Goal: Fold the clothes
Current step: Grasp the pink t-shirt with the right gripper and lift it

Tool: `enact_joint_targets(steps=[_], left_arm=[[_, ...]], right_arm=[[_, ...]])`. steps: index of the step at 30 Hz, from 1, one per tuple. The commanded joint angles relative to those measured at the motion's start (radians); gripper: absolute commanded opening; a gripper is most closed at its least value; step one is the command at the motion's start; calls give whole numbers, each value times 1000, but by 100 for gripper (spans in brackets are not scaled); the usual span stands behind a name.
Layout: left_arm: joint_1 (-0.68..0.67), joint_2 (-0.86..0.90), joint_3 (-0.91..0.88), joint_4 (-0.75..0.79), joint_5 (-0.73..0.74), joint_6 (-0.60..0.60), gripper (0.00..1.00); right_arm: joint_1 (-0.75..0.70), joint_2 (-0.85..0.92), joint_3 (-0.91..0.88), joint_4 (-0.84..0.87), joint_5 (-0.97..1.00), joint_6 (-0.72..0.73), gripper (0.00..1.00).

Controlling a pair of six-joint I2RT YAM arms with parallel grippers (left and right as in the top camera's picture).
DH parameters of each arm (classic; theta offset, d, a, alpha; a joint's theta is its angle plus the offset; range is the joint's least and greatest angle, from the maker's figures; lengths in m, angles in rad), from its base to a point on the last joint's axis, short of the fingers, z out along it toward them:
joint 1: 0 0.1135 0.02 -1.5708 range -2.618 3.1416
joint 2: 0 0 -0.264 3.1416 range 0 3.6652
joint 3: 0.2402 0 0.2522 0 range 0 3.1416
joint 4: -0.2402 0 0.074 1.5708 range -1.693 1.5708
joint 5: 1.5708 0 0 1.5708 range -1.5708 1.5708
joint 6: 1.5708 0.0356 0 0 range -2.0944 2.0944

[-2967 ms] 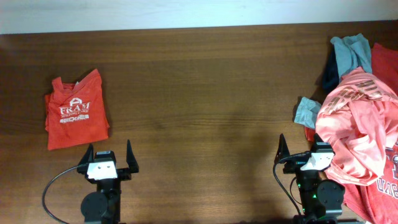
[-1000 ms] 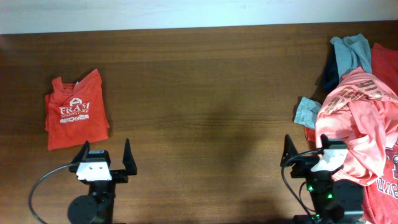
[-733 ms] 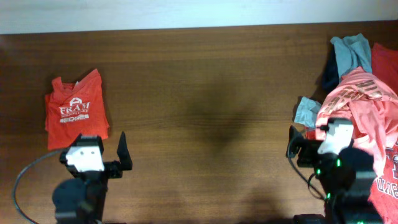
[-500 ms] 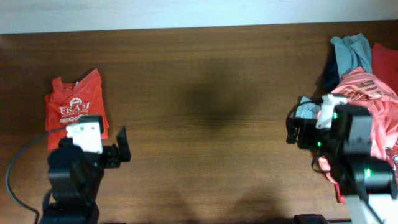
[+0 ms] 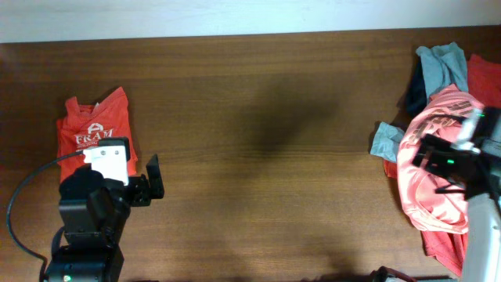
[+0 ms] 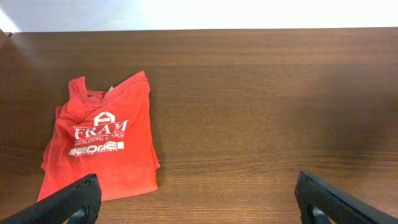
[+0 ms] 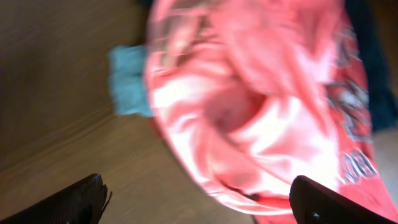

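The raised fold of the salmon-pink T-shirt gets my right gripper straight down onto it next, because that shirt lies on top of the heap.
A folded red-orange T-shirt [image 5: 90, 133] with white lettering lies at the table's left; it also shows in the left wrist view [image 6: 102, 146]. My left gripper [image 5: 135, 177] hovers at its near right edge, open and empty [image 6: 199, 208]. A heap of clothes lies at the right: a salmon-pink T-shirt [image 5: 430, 192] on top, grey-teal pieces [image 5: 438, 63], a navy one [image 5: 413, 90] and red ones [image 5: 485, 74]. My right gripper [image 5: 440, 164] hangs above the pink T-shirt [image 7: 249, 106], open and empty [image 7: 199, 205]. The right wrist view is blurred.
The dark wooden table [image 5: 258, 141] runs between the two arms. A pale wall strip [image 5: 235, 16] borders its far edge. A grey-teal sleeve [image 7: 127, 90] sticks out at the heap's left side. The left arm's black cable [image 5: 23, 204] loops near the front left.
Both arms have risen from their rest poses. The left gripper moved up-left to the red-orange shirt's edge. The right gripper swung right, over the pink T-shirt. No cloth has moved.
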Motion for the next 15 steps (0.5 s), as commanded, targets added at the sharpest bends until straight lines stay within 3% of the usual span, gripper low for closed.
enact_joint_targets(steps=[1, 15], left_arm=[[-2, -4, 24, 16, 11, -7, 99], [-2, -4, 24, 24, 11, -7, 99]], right_arm=[[-109, 2, 26, 3, -13, 8, 99], [-150, 277, 26, 26, -22, 8, 99]])
